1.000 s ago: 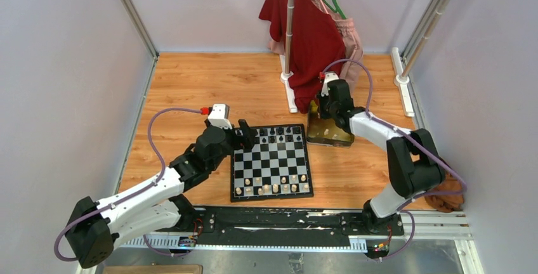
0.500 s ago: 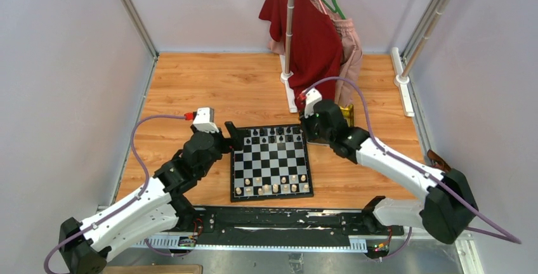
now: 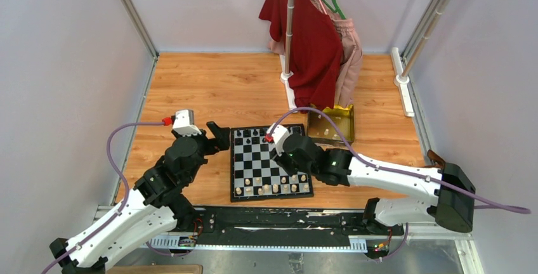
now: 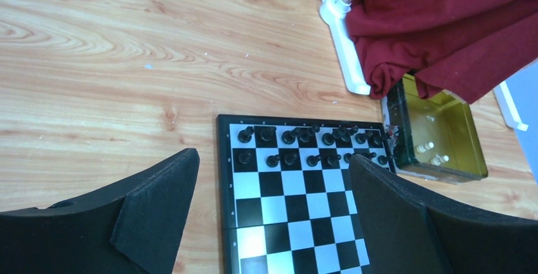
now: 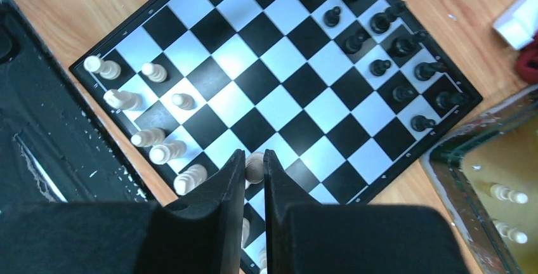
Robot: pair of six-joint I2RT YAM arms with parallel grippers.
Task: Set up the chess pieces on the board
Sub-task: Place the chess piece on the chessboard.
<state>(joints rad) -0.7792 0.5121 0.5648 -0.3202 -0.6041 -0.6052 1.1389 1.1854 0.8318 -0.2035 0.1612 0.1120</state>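
The right gripper lowers back onto the empty white square [image 5: 225,149] next, which lies below it and nearer my base, to fill a gap in the cream row.
The board [image 3: 254,160] lies at the table's near middle. Black chess pieces [image 3: 266,136] fill its two far rows, and cream chess pieces [image 3: 273,188] stand along its near rows. My right gripper [image 5: 254,160] hangs over the board's near right part, shut on a small cream chess piece [image 5: 255,166] pinched between its fingertips. From above, that gripper [image 3: 290,155] covers the piece. My left gripper [image 3: 217,137] hovers wide open just off the board's far left corner. In the left wrist view nothing sits between this gripper's [image 4: 273,160] fingers, only the board [image 4: 298,204] below.
A shiny yellow tin [image 3: 331,125] sits at the board's far right corner with a few cream pieces [image 4: 426,147] inside. Behind it, a white rack base [image 3: 288,90] carries a hanging red garment [image 3: 311,33]. A black rail [image 3: 285,220] runs along the near edge.
My right arm has swung from the tin leftward and nearer, over the board, carrying the cream piece. My left gripper has drawn back left off the board's corner, still open.
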